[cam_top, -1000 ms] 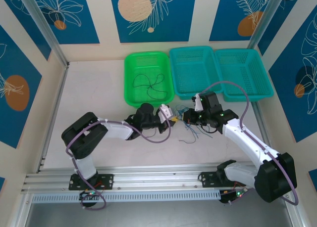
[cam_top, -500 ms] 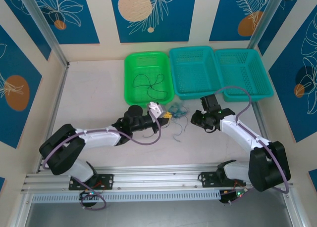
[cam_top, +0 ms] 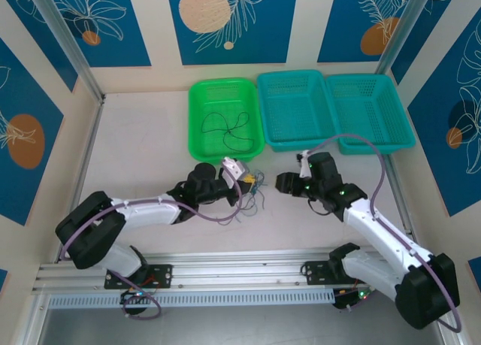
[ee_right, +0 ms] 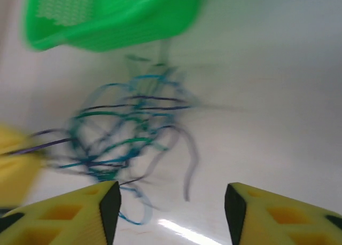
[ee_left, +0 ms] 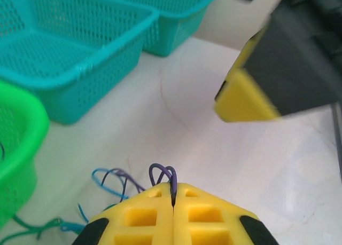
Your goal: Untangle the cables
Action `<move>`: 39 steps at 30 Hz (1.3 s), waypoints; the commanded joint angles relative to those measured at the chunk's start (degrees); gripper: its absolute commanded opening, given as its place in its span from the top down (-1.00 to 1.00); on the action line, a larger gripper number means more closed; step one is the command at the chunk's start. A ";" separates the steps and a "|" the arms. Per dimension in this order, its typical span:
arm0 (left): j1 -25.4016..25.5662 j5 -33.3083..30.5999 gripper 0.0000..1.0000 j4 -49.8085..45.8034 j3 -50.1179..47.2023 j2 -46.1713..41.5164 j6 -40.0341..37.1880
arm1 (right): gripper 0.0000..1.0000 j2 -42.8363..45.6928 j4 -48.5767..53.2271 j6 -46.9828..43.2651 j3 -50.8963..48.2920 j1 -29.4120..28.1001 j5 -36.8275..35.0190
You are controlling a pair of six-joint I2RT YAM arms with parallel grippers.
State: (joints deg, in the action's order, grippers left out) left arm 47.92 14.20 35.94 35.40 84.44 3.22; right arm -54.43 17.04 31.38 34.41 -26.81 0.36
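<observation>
The tabletop is bare back toward the metal bar, so I need to pull the purple piece of cable back there next with my left gripper, away from the tangle, and let it go.
The cables are a small tangle of teal, green, purple and dark strands on the table in front of the green basket. My left gripper is shut on a purple strand at the tangle's left side, and loops of blue and purple trail off beside the fingers. My right gripper is open just right of the tangle, which lies blurred ahead of its spread fingers with nothing between them. A separate thin black cable lies in the green basket.
The green basket stands behind the tangle, with two teal baskets to its right. In the left wrist view the right gripper's yellow finger hangs close ahead. A metal rail runs along the near edge.
The tangle has been dragged left with my left gripper. My right gripper, which was at the tangle a second ago, now stands open and apart from it on the right.
</observation>
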 commanded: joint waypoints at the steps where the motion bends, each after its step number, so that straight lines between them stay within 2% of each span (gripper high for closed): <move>1: -0.04 -2.85 1.00 -1.85 -1.77 -1.12 3.86 | -0.22 -1.03 -9.71 -4.11 -3.80 -5.91 1.08; 3: 0.04 -4.49 1.00 -3.22 -3.28 -2.79 5.21 | -0.24 -3.33 -13.98 -4.87 -4.90 -8.96 -1.62; 6: -0.02 -6.85 1.00 -7.00 -5.21 -5.06 7.20 | -0.29 -9.10 -19.44 -5.07 -4.57 -11.69 -2.03; 12: 0.03 -11.73 1.00 -10.16 -11.21 -10.15 11.72 | -0.37 -24.54 -18.43 -6.77 3.51 -15.23 1.11; 16: -0.02 -13.79 1.00 -13.89 -13.39 -14.02 14.22 | -0.37 -33.97 -15.97 -7.51 9.48 -17.29 -0.69; 20: -0.02 -15.78 1.00 -19.10 -14.60 -17.81 17.36 | -0.34 -41.38 -11.61 -4.73 15.57 -18.65 -5.90; 21: 0.01 -16.31 1.00 -20.02 -15.03 -18.81 18.02 | -0.29 -43.14 -9.86 -4.02 17.05 -18.76 -7.24; 23: -0.02 -17.62 1.00 -21.52 -16.37 -21.61 19.61 | -0.02 -46.37 -6.58 -2.30 19.49 -18.73 -10.38; 24: 0.03 -18.22 1.00 -22.12 -17.02 -23.07 20.15 | 0.16 -47.24 -5.71 -1.63 20.04 -18.73 -11.40; 25: -0.01 -18.76 1.00 -22.80 -17.64 -24.51 20.86 | 0.44 -47.85 -4.83 -0.68 20.31 -18.64 -12.35; 26: 0.00 -19.19 1.00 -23.71 -18.26 -26.24 21.22 | 0.71 -48.04 -4.35 0.15 20.22 -18.42 -13.08; 28: -0.01 -20.43 1.00 -25.80 -19.23 -29.24 21.86 | 1.00 -47.24 -4.11 1.87 19.17 -17.82 -14.64; 33: -0.56 -23.38 1.00 -30.71 -20.98 -35.64 22.57 | 1.00 -39.82 -5.56 9.56 11.44 -12.30 -17.98; 39: -2.22 -24.04 1.00 -33.21 -21.75 -39.57 22.25 | 1.00 -23.68 -5.80 20.50 -1.50 2.06 -18.17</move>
State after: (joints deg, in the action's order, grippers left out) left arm 46.63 -7.90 5.91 14.37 46.11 25.04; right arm -83.59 7.79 44.36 36.82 -29.23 -13.65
